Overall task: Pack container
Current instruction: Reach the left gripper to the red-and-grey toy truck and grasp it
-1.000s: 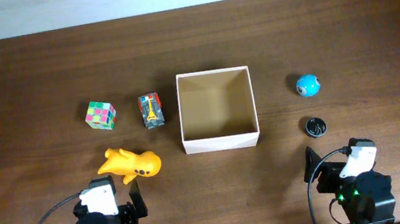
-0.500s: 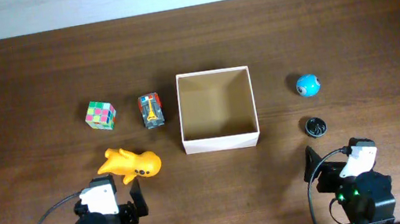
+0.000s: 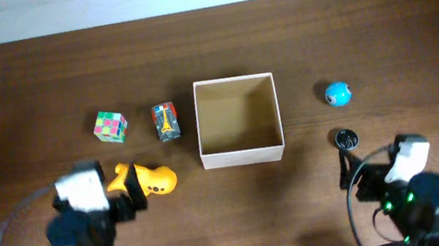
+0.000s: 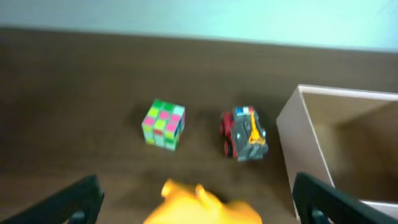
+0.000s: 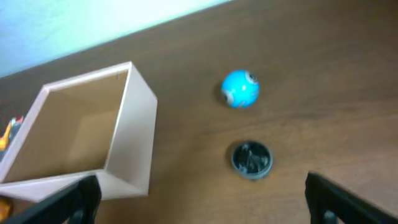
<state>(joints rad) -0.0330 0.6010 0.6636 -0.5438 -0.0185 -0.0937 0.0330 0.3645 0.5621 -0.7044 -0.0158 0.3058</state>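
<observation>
The small toy car is still outside the container, farther out than the yellow toy animal, so my left gripper will next move outward past the animal and down over the car.
The container, a square open box with white walls and a tan inside, stands mid-table and holds nothing; it also shows in the left wrist view and the right wrist view. A yellow toy animal lies to its left. My left gripper is open at the left end of that toy, which sits low between the fingers in the left wrist view. My right gripper is open and empty, just near of a dark round disc, which also shows in the right wrist view.
A multicoloured cube and a small toy car sit left of the container; both show in the left wrist view, cube and car. A blue ball lies right of it, also in the right wrist view.
My left arm has swung left and forward, bringing its open gripper up to the yellow toy. My right arm has shifted a little to the right. No object has moved.
</observation>
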